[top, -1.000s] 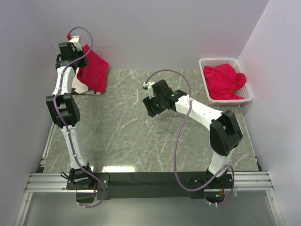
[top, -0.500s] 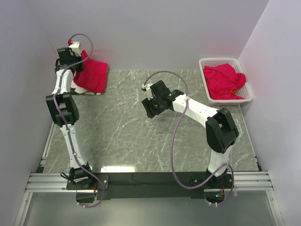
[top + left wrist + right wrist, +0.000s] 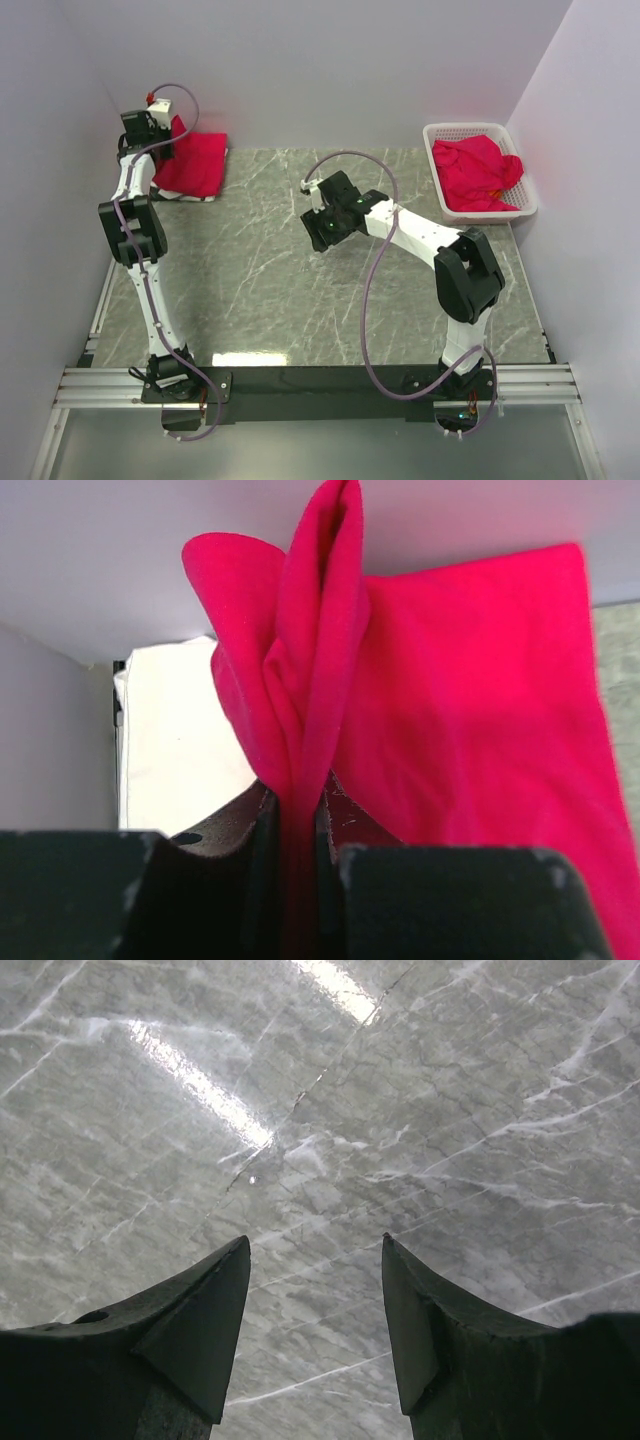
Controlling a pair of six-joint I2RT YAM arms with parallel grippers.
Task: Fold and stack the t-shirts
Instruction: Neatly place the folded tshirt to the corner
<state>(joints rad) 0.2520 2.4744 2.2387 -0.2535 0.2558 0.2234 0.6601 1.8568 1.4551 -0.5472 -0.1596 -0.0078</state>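
I will next lower my left gripper toward the left in the wrist view and release the red t-shirt's bunched fold, as the uncovered white t-shirt (image 3: 177,742) lies below it there.
A folded red t-shirt (image 3: 195,163) lies at the table's far left corner, partly over a white t-shirt (image 3: 170,187) whose edge shows beneath it. My left gripper (image 3: 160,127) is shut on a bunched fold of the red t-shirt (image 3: 320,680) at its far left edge; the white t-shirt (image 3: 180,740) shows to the left below. More red t-shirts (image 3: 478,172) lie crumpled in the white lattice basket (image 3: 432,133) at the far right. My right gripper (image 3: 318,232) is open and empty over the bare table middle (image 3: 314,1245).
The grey marble table (image 3: 300,300) is bounded by lilac walls at the back and both sides. The basket stands at the table's far right edge. A purple cable loops from my right arm (image 3: 375,300) over the table.
My left gripper has lowered the red t-shirt from hanging upright to lying flatter on the stack at the far left corner. My right gripper has shifted slightly left.
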